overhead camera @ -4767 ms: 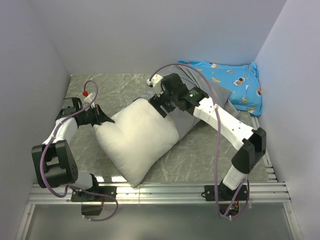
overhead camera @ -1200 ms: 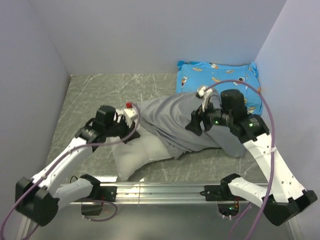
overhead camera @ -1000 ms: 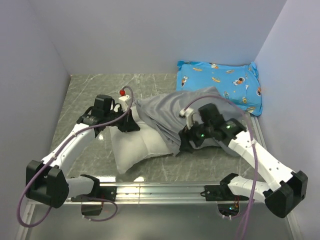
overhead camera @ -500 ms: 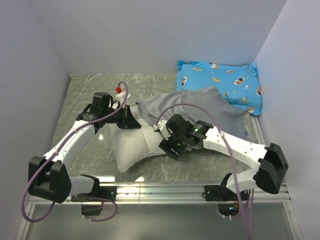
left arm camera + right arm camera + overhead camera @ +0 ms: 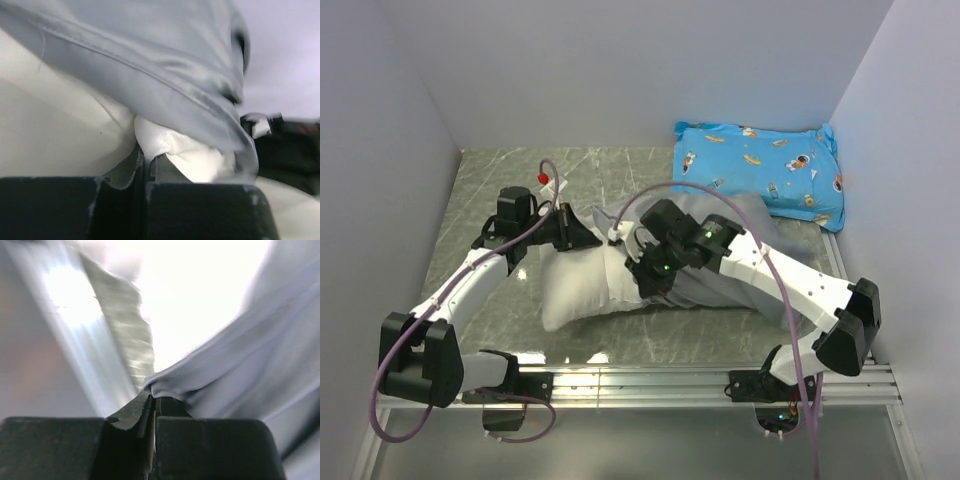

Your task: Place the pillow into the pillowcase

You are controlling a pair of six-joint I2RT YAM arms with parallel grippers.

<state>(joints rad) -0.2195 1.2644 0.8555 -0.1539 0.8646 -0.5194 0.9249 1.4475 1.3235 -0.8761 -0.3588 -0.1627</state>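
Note:
Next, my left gripper will pull away from the pillowcase opening, return beside it and release the white pillow (image 5: 575, 290), as it still sticks out of the pillowcase.
The white pillow (image 5: 575, 290) lies across the middle of the table, and the grey pillowcase (image 5: 715, 295) is drawn over its right part. My left gripper (image 5: 592, 238) sits at the pillow's far edge, by the pillowcase mouth. In the left wrist view the left gripper (image 5: 145, 160) is shut on a pinch of white pillow (image 5: 60, 130) fabric, with the pillowcase (image 5: 150, 55) hem draped just above. My right gripper (image 5: 642, 278) rests at the pillowcase's open edge. In the right wrist view the right gripper (image 5: 154, 405) is shut on the pillowcase (image 5: 250, 360) hem.
A blue cartoon-printed pillow (image 5: 760, 170) lies at the back right against the wall. White walls close in the marble table (image 5: 490, 190) on three sides. A metal rail (image 5: 640, 380) with the arm bases runs along the near edge.
My right gripper moved toward the near side of the table and shut on the hem. The pillowcase slid left over the pillow. My left gripper moved right and up, still shut.

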